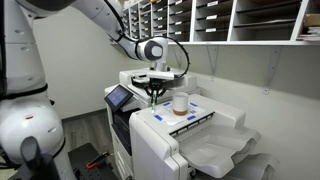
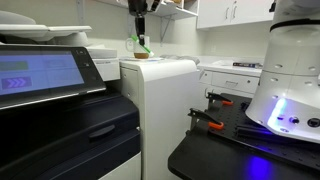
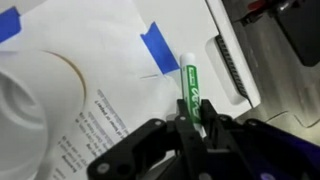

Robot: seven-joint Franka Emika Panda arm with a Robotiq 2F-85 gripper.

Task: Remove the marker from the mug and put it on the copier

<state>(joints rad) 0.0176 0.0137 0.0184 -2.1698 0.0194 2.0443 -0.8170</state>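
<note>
This spot beside the blue tape is clear of the mug. I should next lower my gripper toward the white copier top (image 1: 157,111) (image 3: 173,94) there and release the green marker.
In the wrist view, the green marker (image 3: 191,85) is clamped between my gripper's (image 3: 191,126) two dark fingers, and its far end points down at the copier's white top (image 3: 120,60). The white mug (image 3: 30,92) stands to the left of the marker, apart from it, and its inside looks empty. In an exterior view my gripper (image 1: 153,93) hangs just over the copier (image 1: 190,140), beside the mug (image 1: 180,101). In the exterior view from the opposite side, my gripper (image 2: 140,33) is low over the far end of the copier (image 2: 160,100).
Blue tape pieces (image 3: 158,45) and a printed sheet (image 3: 95,125) lie on the copier top. A slotted grey vent (image 3: 228,70) runs beside the marker. The dark touch panel (image 1: 118,97) tilts at the copier's front. Mail slots (image 1: 200,18) hang on the wall above.
</note>
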